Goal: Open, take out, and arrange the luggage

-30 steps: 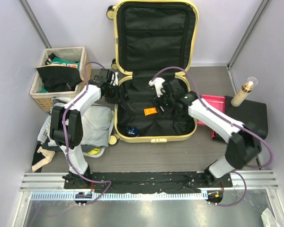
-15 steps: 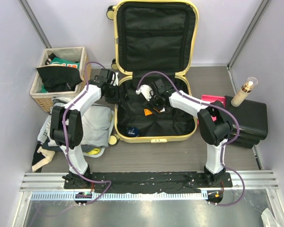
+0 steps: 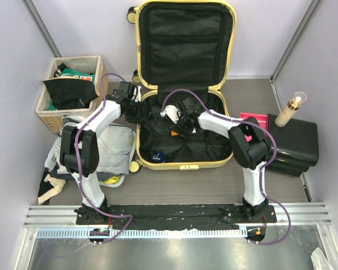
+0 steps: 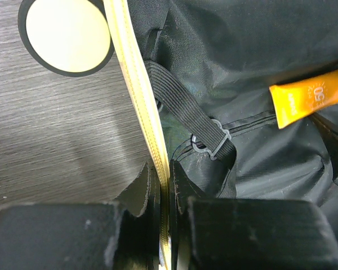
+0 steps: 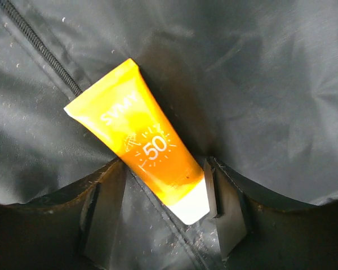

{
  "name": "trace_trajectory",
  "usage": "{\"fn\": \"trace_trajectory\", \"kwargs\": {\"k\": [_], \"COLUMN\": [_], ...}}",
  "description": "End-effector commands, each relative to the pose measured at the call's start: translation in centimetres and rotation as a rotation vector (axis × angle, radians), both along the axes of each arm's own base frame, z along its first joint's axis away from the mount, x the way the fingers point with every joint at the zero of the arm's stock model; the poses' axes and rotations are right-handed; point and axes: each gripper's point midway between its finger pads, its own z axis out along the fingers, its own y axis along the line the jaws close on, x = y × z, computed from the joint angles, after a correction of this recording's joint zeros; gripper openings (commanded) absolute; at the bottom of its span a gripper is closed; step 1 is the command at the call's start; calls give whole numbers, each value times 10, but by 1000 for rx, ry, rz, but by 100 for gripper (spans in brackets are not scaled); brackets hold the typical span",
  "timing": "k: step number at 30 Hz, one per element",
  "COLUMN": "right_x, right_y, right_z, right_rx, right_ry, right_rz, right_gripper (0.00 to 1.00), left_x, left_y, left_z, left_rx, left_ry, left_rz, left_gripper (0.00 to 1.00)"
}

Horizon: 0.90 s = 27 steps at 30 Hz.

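My right gripper needs to stay low on the black lining next and close its fingers across the orange tube beside the white cap. Its fingers are already on both sides of the tube.
The luggage, a pale-yellow hard-shell suitcase, lies open with its lid leaning against the back wall. My left gripper is shut on its yellow left rim, one finger outside and one inside the shell. A cream wheel shows beside the rim. My right gripper is down inside on the black lining. It stands open, with a finger on each side of the white cap end of an orange sunscreen tube. That tube also shows in the left wrist view.
A small dark-blue round item lies in the suitcase's front left. A wicker basket with clothes stands at the back left, and grey garments are heaped left of the case. On the right are a pink item, a black hard case and a bottle.
My right arm has swung left and lowered into the suitcase, bringing its open fingers astride the orange tube. The left gripper has stayed shut on the rim.
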Motion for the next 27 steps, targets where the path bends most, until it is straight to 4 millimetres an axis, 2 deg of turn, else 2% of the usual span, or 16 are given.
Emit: {"fn": "trace_trajectory", "kwargs": {"k": [1,6,7,10,11,12,13,15,16,19,20,22,24,27], "right_x": [20,21,21,18,18,16,15,10,7,-5,-10,-16,-21,-22], "right_y": [3,5,6,10,10,12,13,14,14,14,12,6,-5,-36], "right_z": [8,19,30,53,74,81,101,121,139,158,172,177,193,219], "right_rx": [41,92,119,176,215,236,275,314,346,396,419,418,425,404], "right_ry": [-127,-139,-147,-166,-197,-201,-227,-239,-259,-251,-263,-261,-277,-331], "right_rz": [-26,-86,-110,-120,-129,-127,-138,-141,-142,-141,-145,-161,-227,-404], "right_gripper": [63,35,26,15,11,9,7,6,6,6,6,6,6,6], "left_x": [3,4,3,4,4,3,4,4,4,3,4,3,3,3], "left_y": [-39,-38,-38,-37,-37,-38,-37,-38,-37,-37,-37,-38,-38,-37], "left_z": [42,40,39,38,39,38,38,38,39,40,40,40,39,40], "left_rx": [-119,-115,-111,-106,-107,-107,-108,-106,-108,-107,-107,-107,-107,-107], "left_ry": [-92,-88,-87,-85,-88,-83,-83,-82,-83,-85,-87,-85,-85,-85], "left_rz": [-153,-153,-152,-150,-151,-153,-152,-153,-152,-151,-153,-153,-153,-151], "left_gripper": [0,0,0,0,0,0,0,0,0,0,0,0,0,0]}}
